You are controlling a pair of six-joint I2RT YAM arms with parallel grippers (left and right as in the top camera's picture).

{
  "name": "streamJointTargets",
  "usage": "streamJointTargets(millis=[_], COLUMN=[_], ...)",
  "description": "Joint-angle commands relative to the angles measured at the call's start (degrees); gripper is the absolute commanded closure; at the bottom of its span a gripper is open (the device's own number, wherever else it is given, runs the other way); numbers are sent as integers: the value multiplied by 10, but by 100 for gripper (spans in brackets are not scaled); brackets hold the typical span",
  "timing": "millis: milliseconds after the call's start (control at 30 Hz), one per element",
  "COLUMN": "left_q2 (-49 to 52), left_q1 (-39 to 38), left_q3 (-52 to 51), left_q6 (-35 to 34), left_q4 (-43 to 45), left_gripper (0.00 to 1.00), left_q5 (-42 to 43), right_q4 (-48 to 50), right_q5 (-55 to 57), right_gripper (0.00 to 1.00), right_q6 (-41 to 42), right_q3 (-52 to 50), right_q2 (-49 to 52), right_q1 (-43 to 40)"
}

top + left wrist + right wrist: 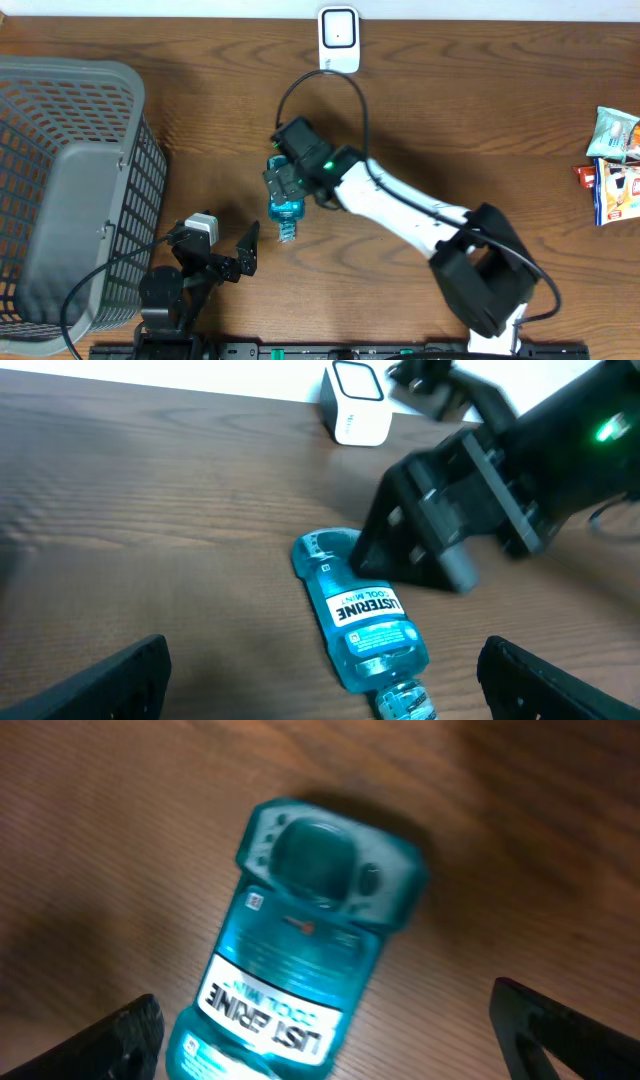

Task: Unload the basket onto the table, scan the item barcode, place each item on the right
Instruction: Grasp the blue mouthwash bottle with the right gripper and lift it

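My open fingers have the mouthwash bottle between them, so I will lower my right gripper over it next, straddling it.
A blue Listerine mouthwash bottle [285,210] lies flat on the wooden table, cap towards the front edge. My right gripper [280,183] hovers over its base end, open, with the bottle [300,930] lying below and between the wide-spread fingers [130,1040]; the gripper [325,1040] holds nothing. At the front left my left gripper [228,240] is open too and faces the bottle [365,620], whose cap end lies a little beyond its fingertips [90,680]. The white barcode scanner [338,38] stands at the table's back edge and also shows in the left wrist view [357,402].
A grey mesh basket [140,180] fills the left side. Snack packets [615,165] lie at the far right edge. A black cable [330,80] loops from the right arm towards the scanner. The right arm [420,215] crosses the table's middle.
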Motion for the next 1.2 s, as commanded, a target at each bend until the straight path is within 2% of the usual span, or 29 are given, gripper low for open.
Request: streamJointTargets(millis=[0, 167, 433, 667, 833, 1000, 1067, 1167], left_q2=[0, 0, 0, 0, 0, 0, 0, 0], left_q1=[2, 2, 2, 2, 2, 2, 2, 2], left_q3=[-8, -8, -8, -8, -8, -8, -8, -8], left_q6=[1, 1, 1, 1, 1, 1, 1, 1], left_q4=[-16, -16, -16, -16, -16, -16, -16, -16], left_gripper=[2, 2, 2, 2, 2, 2, 2, 2], left_q5=[7, 7, 7, 7, 7, 7, 7, 7], right_q4=[13, 38, 51, 19, -80, -173, -208, -240], right_q5=[64, 68, 118, 129, 129, 106, 67, -11], right_gripper=[4, 9, 8, 29, 54, 62, 67, 68], right_q6=[35, 39, 46, 57, 71, 43, 9, -49], right_q3=[-2, -2, -1, 8, 40, 68, 82, 94], right_q2=[37, 46, 91, 114, 113, 113, 113, 113], right_q1=[26, 46, 66, 65, 57, 28, 11, -20])
